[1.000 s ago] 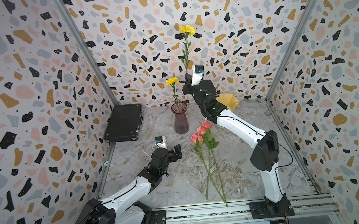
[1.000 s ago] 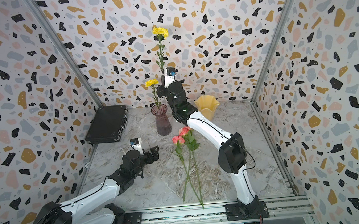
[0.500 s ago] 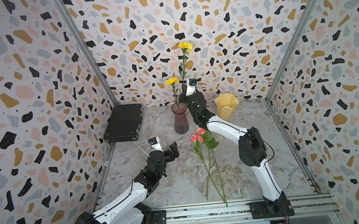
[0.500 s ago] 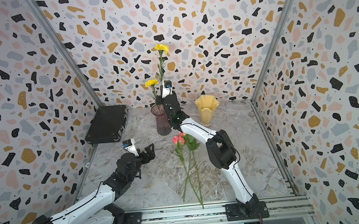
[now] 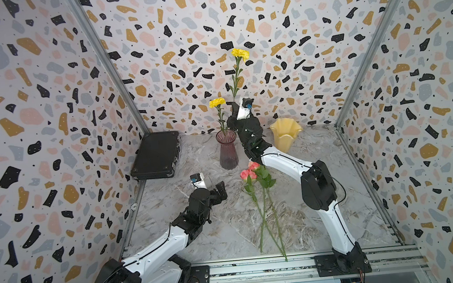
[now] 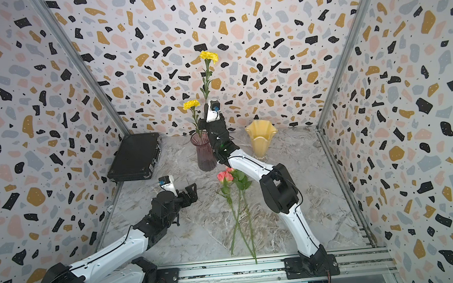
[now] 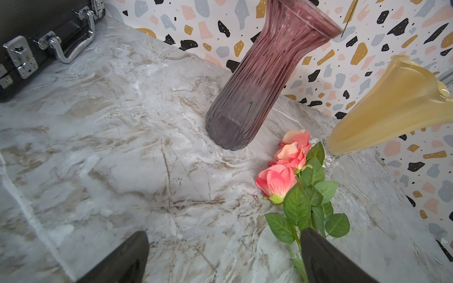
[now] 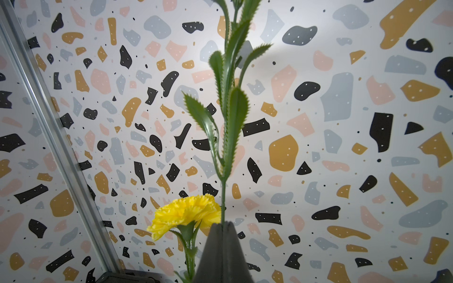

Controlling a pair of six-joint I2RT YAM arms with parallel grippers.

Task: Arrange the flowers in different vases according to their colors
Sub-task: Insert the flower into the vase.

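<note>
I need to move my right gripper down toward the ribbed purple vase's opening (image 5: 226,136) next and let go of the matching flower's stem there, because a yellow flower already stands in the ribbed purple vase.
My right gripper (image 5: 233,106) (image 8: 223,224) is shut on the stem of a yellow flower (image 5: 239,53) (image 6: 208,56). It holds the flower upright just right of and above the ribbed purple vase (image 5: 228,153) (image 6: 205,152) (image 7: 257,85). A second yellow flower (image 5: 217,102) (image 8: 186,215) stands in that vase. The creamy yellow vase (image 5: 286,133) (image 7: 392,103) stands empty to the right. Pink roses (image 5: 250,172) (image 7: 279,181) lie on the table in front of the vases. My left gripper (image 5: 221,191) (image 7: 224,257) is open and empty, low beside the rose leaves.
A flat black case (image 5: 156,154) (image 7: 36,36) with metal latches lies at the back left against the wall. The rose stems (image 5: 265,222) reach to the front rail. Patterned walls close in three sides of the marble table (image 5: 227,238).
My right arm has brought the held yellow flower lower and nearer the purple vase, with its elbow folded in. The left arm has barely shifted.
</note>
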